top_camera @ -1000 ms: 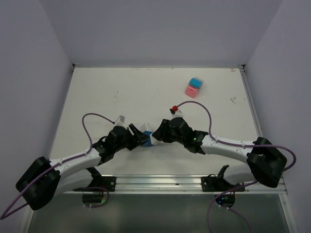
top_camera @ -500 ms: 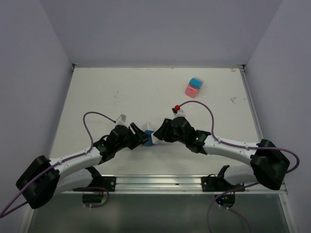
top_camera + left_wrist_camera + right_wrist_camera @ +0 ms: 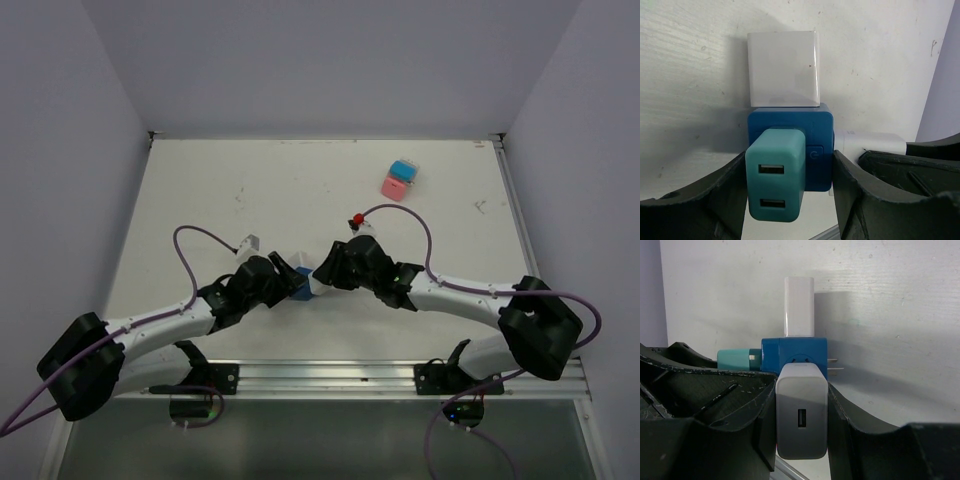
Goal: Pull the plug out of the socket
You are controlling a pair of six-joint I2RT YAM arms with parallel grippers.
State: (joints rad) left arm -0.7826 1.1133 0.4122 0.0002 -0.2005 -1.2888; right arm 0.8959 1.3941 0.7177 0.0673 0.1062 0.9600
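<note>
I will next pull to the right in the top view with my right gripper and lower the plug, then let go of it on the tabletop, because my left gripper holds the socket (image 3: 299, 284).
A blue cube socket (image 3: 299, 284) is held above the table between my two grippers. It also shows in the left wrist view (image 3: 816, 131) and the right wrist view (image 3: 790, 351). Three plugs sit in it: a teal one (image 3: 775, 181), a white one (image 3: 783, 68) on the far face, and a grey-white one (image 3: 801, 415). My left gripper (image 3: 789, 192) has its fingers against the socket's sides, with the teal plug between them. My right gripper (image 3: 801, 427) is shut on the grey-white plug, which is still seated in the socket.
A pink and a light-blue cube (image 3: 398, 180) lie joined at the back right. The socket's two metal prongs (image 3: 836, 365) stick out to the right. A metal rail (image 3: 330, 375) runs along the near table edge.
Both grippers and the socket have shifted slightly away from the near edge. The plug and socket are still joined.
</note>
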